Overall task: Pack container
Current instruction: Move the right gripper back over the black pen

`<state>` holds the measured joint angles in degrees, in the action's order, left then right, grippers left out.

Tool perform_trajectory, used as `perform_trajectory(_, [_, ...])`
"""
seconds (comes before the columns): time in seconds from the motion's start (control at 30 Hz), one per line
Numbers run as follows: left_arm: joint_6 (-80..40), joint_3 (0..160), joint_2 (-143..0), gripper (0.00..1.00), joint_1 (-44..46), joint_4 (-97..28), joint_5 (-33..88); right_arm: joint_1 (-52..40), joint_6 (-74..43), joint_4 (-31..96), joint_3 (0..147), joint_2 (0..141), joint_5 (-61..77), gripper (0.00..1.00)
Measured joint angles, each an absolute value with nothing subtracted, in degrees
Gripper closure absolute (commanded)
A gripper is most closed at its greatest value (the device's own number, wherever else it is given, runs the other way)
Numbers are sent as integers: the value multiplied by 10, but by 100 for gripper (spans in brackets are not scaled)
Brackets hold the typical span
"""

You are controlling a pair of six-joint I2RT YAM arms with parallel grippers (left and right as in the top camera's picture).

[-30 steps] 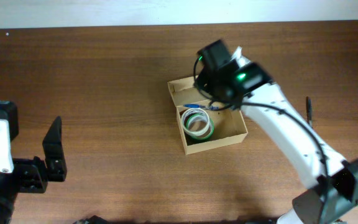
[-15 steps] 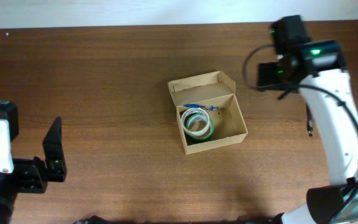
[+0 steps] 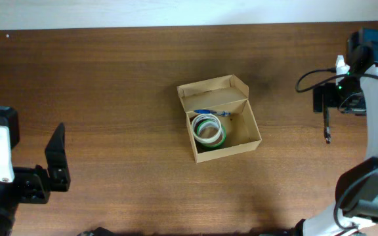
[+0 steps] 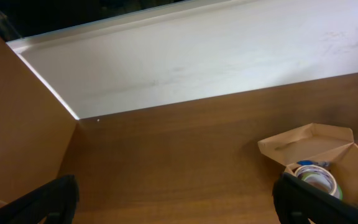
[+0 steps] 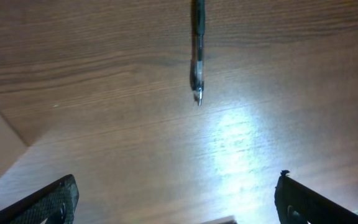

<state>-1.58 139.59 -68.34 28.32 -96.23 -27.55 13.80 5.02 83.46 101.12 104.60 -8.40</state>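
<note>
Next, my right gripper reaches down to the black-and-clear pen and lowers its open fingers onto the pen's clear section, as they already straddle the line of the pen's body.
The container is a small tan cardboard box at the table's middle, open, with its flap lid standing at the far side. A tape roll and a blue thing lie inside. The box also shows in the left wrist view with the roll. My right gripper is open and empty at the far right, above a black pen. In the right wrist view the pen lies ahead of the open gripper. My left gripper is open and empty at the lower left.
The brown wooden table meets a white wall strip at the back. The pen lies on the table well to the right of the box.
My right arm has swung away from over the box to the far right edge, above the pen. The box, its contents and the left arm have not moved.
</note>
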Motion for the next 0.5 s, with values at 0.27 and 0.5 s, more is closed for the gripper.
perform_trajectory(0.27, [-16, 1396, -683, 1, 283, -962, -277, 192, 98, 784, 1011, 1137, -58, 7])
perform_trajectory(0.5, [-16, 1396, -683, 1, 283, -962, -279, 209, 126, 747, 1010, 1235, -36, 13])
